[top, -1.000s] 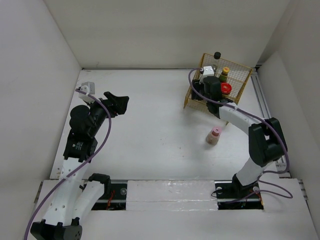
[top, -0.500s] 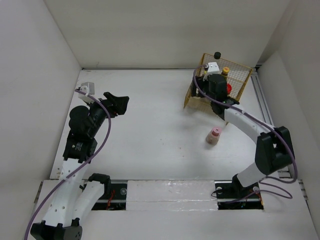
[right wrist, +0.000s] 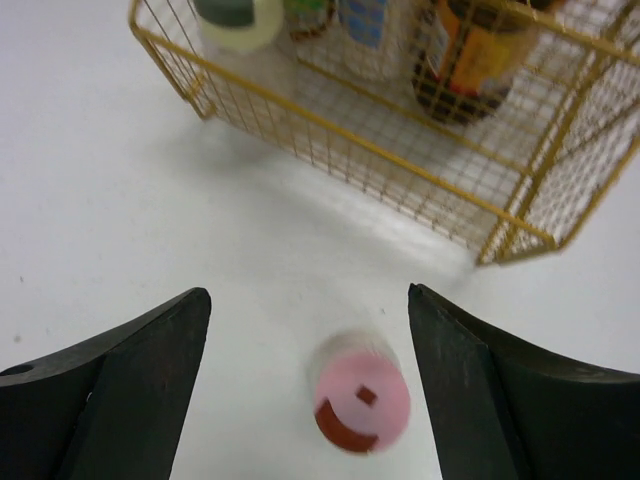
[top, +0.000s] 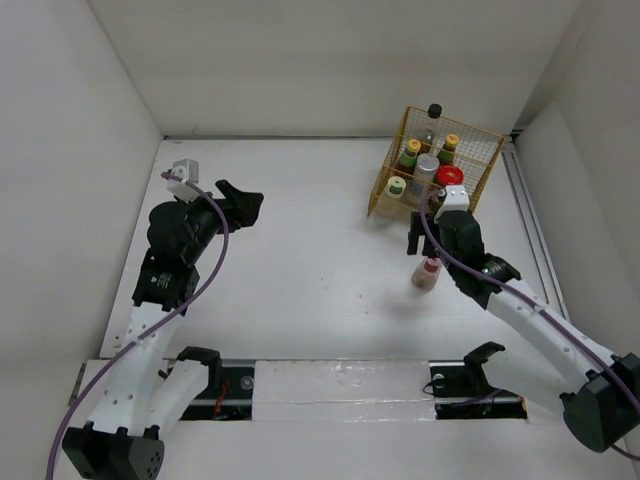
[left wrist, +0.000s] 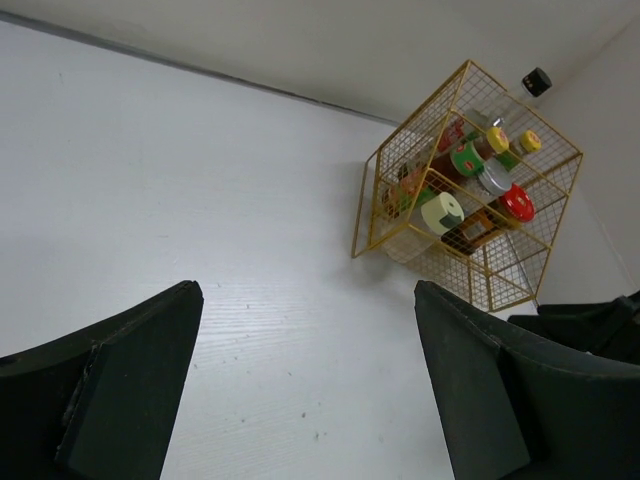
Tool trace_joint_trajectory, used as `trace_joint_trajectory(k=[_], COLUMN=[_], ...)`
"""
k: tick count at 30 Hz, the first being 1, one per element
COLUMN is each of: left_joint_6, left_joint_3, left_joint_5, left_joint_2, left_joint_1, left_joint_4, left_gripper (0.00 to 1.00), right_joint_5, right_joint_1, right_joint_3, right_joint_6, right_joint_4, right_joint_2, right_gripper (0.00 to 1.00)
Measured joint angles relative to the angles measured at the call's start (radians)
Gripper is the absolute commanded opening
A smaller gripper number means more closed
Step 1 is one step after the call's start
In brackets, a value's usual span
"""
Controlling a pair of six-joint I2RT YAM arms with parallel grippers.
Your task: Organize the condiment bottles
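I should lower my right gripper and ease it slightly back, so its open fingers come around the shaker's pink top (top: 432,264), as this shaker stands outside the basket (top: 483,172).
The yellow wire basket (top: 483,172) at the back right holds several condiment bottles: two yellow-capped ones (top: 413,147), a silver-topped shaker (top: 427,162), a red-lidded jar (top: 450,176) and a pale-topped shaker (top: 397,186). A black-capped bottle (top: 434,110) stands at the basket's far corner. The pink-topped shaker (top: 428,271) stands alone on the table in front of the basket. My right gripper (right wrist: 308,297) hovers open above it, and the pink shaker (right wrist: 361,403) shows blurred between the fingers. My left gripper (top: 245,205) is open and empty at the left.
The basket (left wrist: 370,215) shows far off in the left wrist view, with white table between. White walls close in the table at the back and on both sides. The right arm's elbow lies near the table's front right.
My right gripper has pulled back out of the basket toward the near side, opened wider, and now hangs over the pink shaker. The left arm has shifted only slightly.
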State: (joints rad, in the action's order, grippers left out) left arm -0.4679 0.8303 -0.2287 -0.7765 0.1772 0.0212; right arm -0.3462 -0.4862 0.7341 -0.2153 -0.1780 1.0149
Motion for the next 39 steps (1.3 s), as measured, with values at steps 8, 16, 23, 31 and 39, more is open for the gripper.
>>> trace_joint_trajectory(k=[8, 16, 23, 31, 39], left_joint_6=[0.001, 0.003, 0.004, 0.004, 0.003], left_joint_3=[0.000, 0.000, 0.000, 0.001, 0.003], left_joint_5=[-0.026, -0.026, -0.026, -0.027, -0.074], left_joint_2=[-0.056, -0.056, -0.065, -0.133, -0.203], left_joint_1=[0.010, 0.020, 0.020, 0.020, 0.020], left_joint_4=[0.006, 0.007, 0.007, 0.007, 0.000], left_gripper=[0.84, 0.84, 0.84, 0.84, 0.84], right_joint_5=[-0.006, 0.006, -0.007, -0.056, -0.004], right_joint_1=[-0.006, 0.037, 0.040, 0.058, 0.192], right_joint_3=[-0.055, -0.064, -0.053, 0.209, 0.343], right_joint_6=[-0.069, -0.087, -0.066, 0.059, 0.123], right_joint_4=[-0.185, -0.211, -0.218, -0.216, -0.102], right_joint_2=[-0.123, 0.052, 0.060, -0.046, 0.066], right_gripper=[0.83, 0.66, 0.40, 0.39, 0.39])
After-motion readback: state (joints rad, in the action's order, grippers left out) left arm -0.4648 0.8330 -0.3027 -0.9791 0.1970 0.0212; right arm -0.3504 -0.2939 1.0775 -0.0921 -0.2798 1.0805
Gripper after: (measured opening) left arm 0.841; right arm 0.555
